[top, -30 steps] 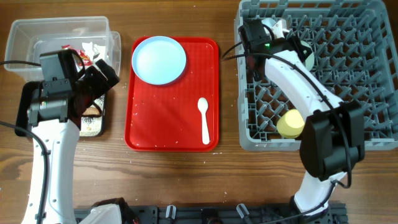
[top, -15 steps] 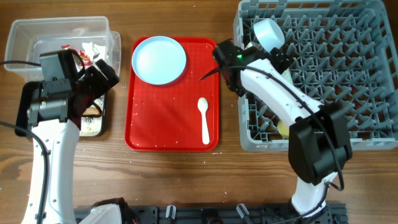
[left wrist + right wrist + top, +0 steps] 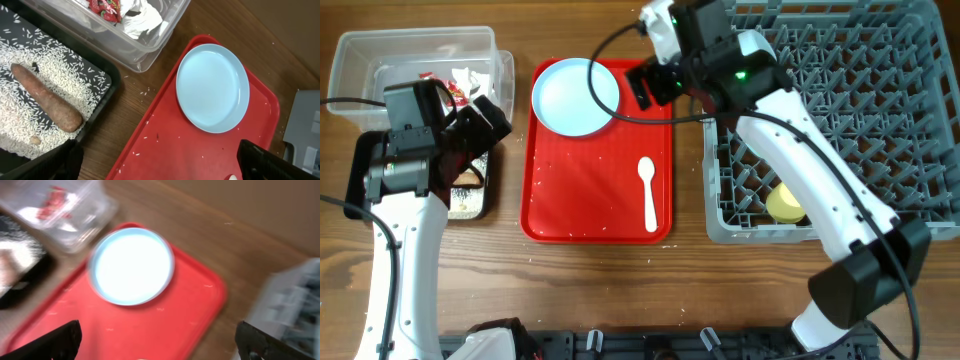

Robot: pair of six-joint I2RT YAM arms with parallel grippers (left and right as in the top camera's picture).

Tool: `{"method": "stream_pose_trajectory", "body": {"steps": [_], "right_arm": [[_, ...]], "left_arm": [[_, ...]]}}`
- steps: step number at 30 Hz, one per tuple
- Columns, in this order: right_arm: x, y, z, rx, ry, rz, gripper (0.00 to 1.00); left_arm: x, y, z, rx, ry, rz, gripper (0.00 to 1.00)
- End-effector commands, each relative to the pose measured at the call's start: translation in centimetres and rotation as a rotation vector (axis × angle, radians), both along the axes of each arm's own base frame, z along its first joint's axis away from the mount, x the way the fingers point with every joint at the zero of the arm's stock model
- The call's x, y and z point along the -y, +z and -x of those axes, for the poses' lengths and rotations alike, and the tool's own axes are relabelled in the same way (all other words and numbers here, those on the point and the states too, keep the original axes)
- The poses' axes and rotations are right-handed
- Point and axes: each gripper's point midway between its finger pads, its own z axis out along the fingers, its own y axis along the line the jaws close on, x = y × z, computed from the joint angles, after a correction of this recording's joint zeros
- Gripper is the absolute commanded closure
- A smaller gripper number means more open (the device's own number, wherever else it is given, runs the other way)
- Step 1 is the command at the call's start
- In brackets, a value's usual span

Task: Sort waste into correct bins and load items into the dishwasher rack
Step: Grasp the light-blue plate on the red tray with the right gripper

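Observation:
My right gripper goes down and to its left in the overhead view next, to straddle the plate's rim facing the rack.
A light blue plate (image 3: 575,95) (image 3: 212,87) (image 3: 132,267) lies at the far end of the red tray (image 3: 595,200). A white spoon (image 3: 647,192) lies near the tray's right side. My right gripper (image 3: 655,85) (image 3: 160,347) hovers open and empty over the tray's far right corner, just right of the plate. My left gripper (image 3: 485,135) (image 3: 160,170) stands open and empty above the black tray (image 3: 107,80), which holds rice and a brown food piece (image 3: 47,97). The clear tub (image 3: 420,55) contains the red-and-white wrapper (image 3: 125,12). A yellow cup (image 3: 786,200) sits in the grey rack (image 3: 860,120).
The rack stands right of the red tray, and my right arm crosses it from the near side to the far left corner. Stray rice grains dot the red tray and the wood between it and the black tray. The right wrist view is blurred by motion.
My right gripper has opened, left the rack and swung left over the red tray beside the plate. The left arm has not moved.

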Motion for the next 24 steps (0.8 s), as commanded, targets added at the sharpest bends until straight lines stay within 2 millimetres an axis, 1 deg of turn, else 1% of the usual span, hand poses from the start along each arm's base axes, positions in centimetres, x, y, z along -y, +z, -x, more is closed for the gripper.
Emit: {"method": "stream_pose_trajectory", "body": {"steps": [1, 3, 4, 5, 6, 7, 9, 11, 12, 13, 16, 20, 21, 23, 24], "right_arm": [[-2.3, -5.5, -2.3, -0.246, -0.263, -0.221, 0.22], [-2.0, -9.4, -4.1, -0.286, -0.449, -0.227, 0.24], [-2.3, -11.0, -4.6, -0.292, -0.486, -0.224, 0.29], [-3.3, -13.3, -5.0, -0.305, -0.51, -0.223, 0.32], [-4.0, -14.5, -5.0, -0.311, -0.513, -0.219, 0.37], [-4.2, -16.0, -5.0, -0.323, -0.553, -0.211, 0.38], [-4.6, -18.1, -4.8, -0.312, -0.59, -0.175, 0.43], [-5.4, -19.0, -4.8, -0.311, -0.578, -0.174, 0.48], [-5.8, -20.1, -4.6, -0.312, -0.576, -0.164, 0.52], [-5.9, -20.5, -4.5, -0.312, -0.579, -0.154, 0.53], [-5.7, -22.6, -4.2, -0.338, -0.611, -0.131, 0.57], [-5.9, -23.6, -4.2, -0.35, -0.62, -0.139, 0.63], [-6.1, -24.0, -4.1, -0.356, -0.616, -0.135, 0.69], [-6.2, -24.2, -3.8, -0.362, -0.613, -0.13, 0.85], [-6.6, -24.3, -3.5, -0.38, -0.597, -0.137, 0.89]], "left_arm": [[0.3, 0.8, -0.3, 0.022, -0.03, -0.008, 0.0], [0.3, 0.8, -0.3, 0.022, -0.03, -0.008, 0.0], [0.3, 0.8, -0.3, 0.022, -0.03, -0.008, 0.0], [0.3, 0.8, -0.3, 0.022, -0.03, -0.008, 0.0], [0.3, 0.8, -0.3, 0.022, -0.03, -0.008, 0.0], [0.3, 0.8, -0.3, 0.022, -0.03, -0.008, 0.0], [0.3, 0.8, -0.3, 0.022, -0.03, -0.008, 0.0], [0.3, 0.8, -0.3, 0.022, -0.03, -0.008, 0.0], [0.3, 0.8, -0.3, 0.022, -0.03, -0.008, 0.0], [0.3, 0.8, -0.3, 0.022, -0.03, -0.008, 0.0], [0.3, 0.8, -0.3, 0.022, -0.03, -0.008, 0.0], [0.3, 0.8, -0.3, 0.022, -0.03, -0.008, 0.0], [0.3, 0.8, -0.3, 0.022, -0.03, -0.008, 0.0], [0.3, 0.8, -0.3, 0.022, -0.03, -0.008, 0.0], [0.3, 0.8, -0.3, 0.022, -0.03, -0.008, 0.0]]}}
